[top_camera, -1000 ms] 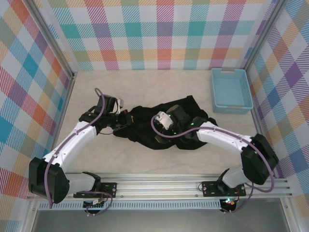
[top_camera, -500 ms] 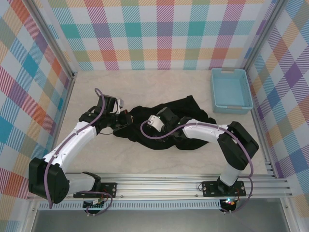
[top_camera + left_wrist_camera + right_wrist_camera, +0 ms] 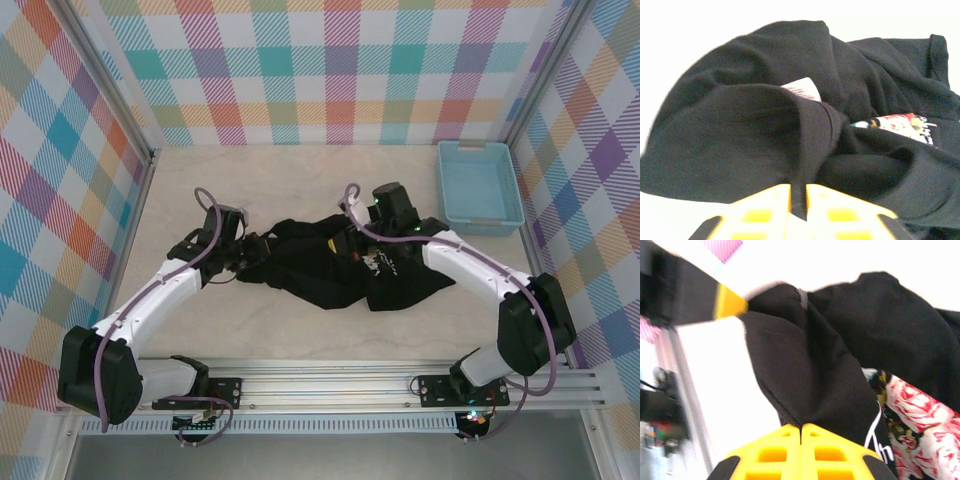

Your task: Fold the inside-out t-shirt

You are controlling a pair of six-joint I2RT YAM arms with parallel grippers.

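Note:
I will next pull the pinched peak outward with my right gripper toward the basket, where the tabletop is bare, and let go of it there to spread the crumpled cloth.
The inside-out t-shirt lies crumpled and black in the middle of the table, with a small coloured print showing. My left gripper sits at its left end. In the left wrist view its jaws stand a narrow gap apart, and a fold of the t-shirt runs through that gap beside a white label. My right gripper is at the shirt's back edge. Its fingertips are shut on a peak of the black cloth, next to a floral print.
A light-blue basket stands at the back right, close to the right arm's wrist. Checked walls close off the left, back and right sides. Bare tabletop lies behind and in front of the shirt.
The right gripper closed on the cloth and swung from the shirt's middle to its back edge, pulling cloth along. The left jaws parted slightly and that gripper shifted a little rightward.

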